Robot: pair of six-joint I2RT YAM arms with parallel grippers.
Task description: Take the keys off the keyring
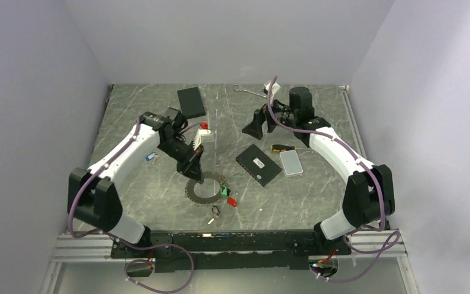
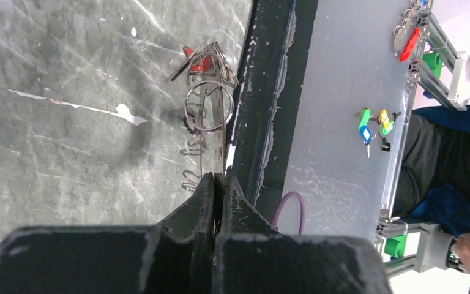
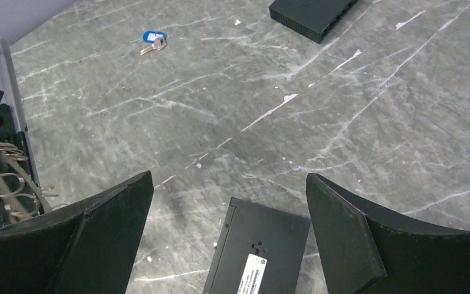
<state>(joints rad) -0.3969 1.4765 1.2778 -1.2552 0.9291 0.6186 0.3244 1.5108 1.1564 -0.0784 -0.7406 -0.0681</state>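
My left gripper will next move outward and down and release the ring's far edge on the patch of bare tabletop that is below and outward of it.
The keyring [image 1: 199, 199], a large jagged grey loop, is up in the air over the table with a green key [image 1: 224, 191] and a red key [image 1: 232, 201] at its right side. My left gripper [image 1: 195, 173] is shut on the ring's far edge. In the left wrist view the thin ring [image 2: 221, 131] runs edge-on out of the shut left gripper [image 2: 219, 179], with small wire rings [image 2: 207, 109] and a red key [image 2: 198, 62] beyond. A blue key [image 1: 151, 157] [image 3: 153, 40] lies loose at the left. My right gripper [image 1: 258, 130] [image 3: 229, 176] is open and holds nothing.
A flat black box [image 1: 258, 164] [image 3: 260, 251] lies under the right gripper, beside a white slab [image 1: 291, 162] and a yellow-handled screwdriver [image 1: 283, 148]. A second black box [image 1: 191, 101] and a wrench [image 1: 249, 91] also lie about.
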